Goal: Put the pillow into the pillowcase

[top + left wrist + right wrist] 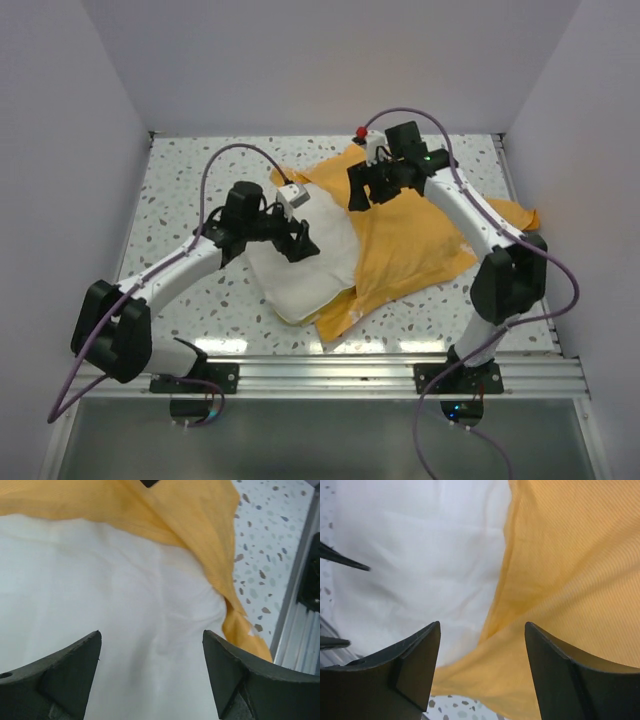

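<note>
My right gripper is still too high. It should go down and toward the pillow's white top, then close on the pillowcase's edge that lies across the pillow (305,270).
The cream-white pillow (305,270) lies mid-table, its right side tucked under the orange-yellow pillowcase (415,245), which spreads to the right with its plain side up. My left gripper (297,243) is open and hovers over the pillow's top. In the left wrist view the pillow (110,595) fills the frame under my open left gripper (151,637), with the pillowcase edge (190,515) beyond. My right gripper (362,190) is open above the pillowcase's left edge, beside the pillow. The right wrist view shows my open right gripper (482,630) over the seam between the pillow (420,555) and the pillowcase (570,565).
The speckled table (190,190) is enclosed by white walls on three sides. A metal rail (380,370) runs along the near edge, also visible in the left wrist view (295,615). A corner of pillowcase (338,322) sticks out under the pillow's near end.
</note>
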Controlling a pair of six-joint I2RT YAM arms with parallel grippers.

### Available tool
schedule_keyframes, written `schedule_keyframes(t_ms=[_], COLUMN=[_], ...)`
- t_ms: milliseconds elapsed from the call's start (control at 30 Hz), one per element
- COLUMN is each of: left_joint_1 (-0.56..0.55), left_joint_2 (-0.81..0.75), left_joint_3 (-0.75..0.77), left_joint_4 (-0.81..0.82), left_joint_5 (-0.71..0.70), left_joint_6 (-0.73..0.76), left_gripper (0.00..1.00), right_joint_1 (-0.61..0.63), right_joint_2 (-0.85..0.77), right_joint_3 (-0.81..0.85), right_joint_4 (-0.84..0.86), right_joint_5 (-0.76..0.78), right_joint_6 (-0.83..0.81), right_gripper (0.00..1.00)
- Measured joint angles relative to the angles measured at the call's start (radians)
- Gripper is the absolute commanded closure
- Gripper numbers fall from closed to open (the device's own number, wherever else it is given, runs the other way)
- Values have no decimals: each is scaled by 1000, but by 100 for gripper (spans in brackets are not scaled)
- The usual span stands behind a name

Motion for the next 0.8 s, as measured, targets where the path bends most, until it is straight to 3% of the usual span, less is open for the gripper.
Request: schedule_keyframes(t_ms=[233,333,367,467,633,800], left_joint_1=[167,200,208,229,330,437], left_joint_2=[2,20,32,80,123,47], left_joint_3=[-1,-3,-3,-3,-41,-187], left_joint_4=[-20,-12,-6,-4,25,111], left_joint_5=[-82,-112,-124,-167,-145,-76], left_joint_6=[-58,-87,-98,-129,-209,-280], left_gripper=[12,12,13,13,12,10], right_joint_1=[114,132,134,135,134,137], right_joint_2=[279,340,354,374,374,348], right_joint_3=[159,190,198,212,225,213], right_joint_4=[20,20,18,19,14,28], right_joint_5=[238,305,325,361,341,169], right_joint_6=[25,23,23,22,22,35], right_gripper=[34,53,70,99,100,100])
